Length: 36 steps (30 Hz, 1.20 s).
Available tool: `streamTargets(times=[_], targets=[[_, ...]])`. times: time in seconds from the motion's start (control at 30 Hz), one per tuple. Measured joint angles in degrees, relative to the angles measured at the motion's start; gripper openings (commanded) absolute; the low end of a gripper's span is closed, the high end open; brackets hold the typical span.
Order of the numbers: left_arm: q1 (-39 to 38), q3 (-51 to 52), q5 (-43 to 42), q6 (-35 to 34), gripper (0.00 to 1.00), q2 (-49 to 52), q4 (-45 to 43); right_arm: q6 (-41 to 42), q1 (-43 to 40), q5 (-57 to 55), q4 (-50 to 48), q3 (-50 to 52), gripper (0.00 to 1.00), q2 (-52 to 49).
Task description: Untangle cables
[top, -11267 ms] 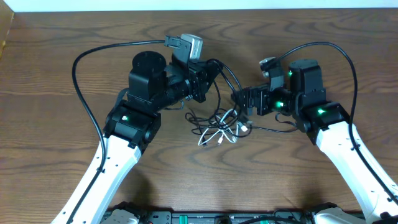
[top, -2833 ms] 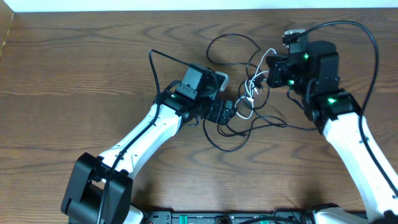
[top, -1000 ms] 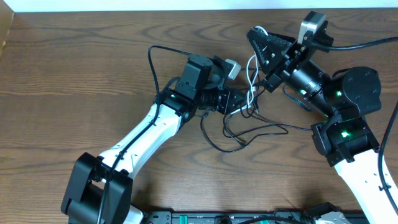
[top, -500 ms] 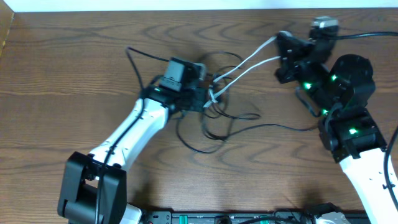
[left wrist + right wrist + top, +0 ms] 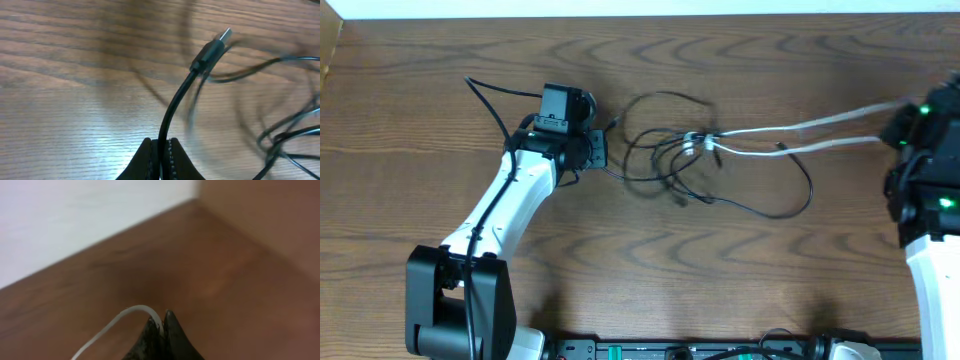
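Observation:
My left gripper holds the black cable and should shift it to the right in the overhead view next. Then it should release the cable over the loops, where the white strands are still knotted.
My left gripper (image 5: 601, 151) is shut on a black cable (image 5: 176, 102) close to its plug (image 5: 214, 46), which sticks up past the fingertips. The black cables (image 5: 660, 165) lie in loose loops mid-table, and one long strand (image 5: 790, 205) curves out to the right. A white cable (image 5: 800, 128) runs in two stretched strands from the knot (image 5: 698, 144) to my right gripper (image 5: 908, 122) at the right edge. In the right wrist view that gripper (image 5: 162, 318) is shut on the white cable (image 5: 117, 319), raised and tilted toward the table's far corner.
The thick black cord (image 5: 490, 95) of the left arm loops behind its wrist. The left arm (image 5: 505, 215) lies diagonally over the front left of the table. The table's back edge (image 5: 640, 14) meets a white wall.
The arms have pulled apart: the left gripper went left with the black cable, the right gripper went far right with the white cable. The white cable is now stretched and the tangle spread out.

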State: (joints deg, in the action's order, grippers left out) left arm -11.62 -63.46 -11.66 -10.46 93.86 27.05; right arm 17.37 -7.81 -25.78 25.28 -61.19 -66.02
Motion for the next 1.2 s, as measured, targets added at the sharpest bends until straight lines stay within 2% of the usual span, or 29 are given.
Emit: streamTargets(times=[0.17, 0.33, 0.37, 0.43, 0.47, 0.5, 0.63, 0.8, 1.07, 1.13, 1.2], targets=[[-0.1, 0.0, 0.0, 0.0, 0.08, -1.2, -0.2, 0.0, -5.5, -1.0, 1.6, 0.0, 0.01, -1.0], [-0.2, 0.0, -4.9, 0.0, 0.08, -3.1, -0.6, -0.3, -5.4, 12.2, -1.0, 0.0, 0.01, -1.5], [-0.4, 0.0, -6.3, 0.0, 0.17, -3.1, -0.7, -0.5, -4.9, 15.6, -2.1, 0.0, 0.01, -1.5], [-1.2, 0.0, -9.7, 0.0, 0.77, -3.1, -1.2, -1.1, -3.6, 21.2, -3.5, 0.0, 0.01, -1.5], [-1.9, 0.0, -11.4, 0.0, 0.92, -3.1, -1.7, -1.4, -3.0, 23.1, -3.8, 0.0, 0.01, -1.5], [-2.6, 0.0, -12.9, 0.0, 0.96, -3.2, -2.2, -1.6, -2.3, 25.0, -3.9, 0.0, 0.01, -1.5], [-6.7, 0.0, -17.1, 0.0, 0.98, -3.2, -3.5, -2.1, -0.1, 29.5, -3.2, 0.0, 0.01, -1.5], [-12.9, 0.0, -18.5, 1.2, 0.98, -3.2, -4.7, -2.5, 0.8, 31.6, -1.2, 0.0, 0.01, -1.5], [-21.0, 0.0, -9.9, 3.0, 0.98, -3.0, -8.1, -2.6, 0.8, 35.2, 0.4, 0.0, 0.01, -1.5], [-21.7, 0.0, -8.5, 3.0, 0.96, -2.4, -9.9, -2.6, 0.8, 36.5, 0.4, 0.0, 0.01, -1.5], [-22.3, 0.0, -7.5, 3.1, 0.89, -1.1, -11.8, -2.6, 0.8, 37.9, 0.4, 0.0, 0.01, -1.5]])
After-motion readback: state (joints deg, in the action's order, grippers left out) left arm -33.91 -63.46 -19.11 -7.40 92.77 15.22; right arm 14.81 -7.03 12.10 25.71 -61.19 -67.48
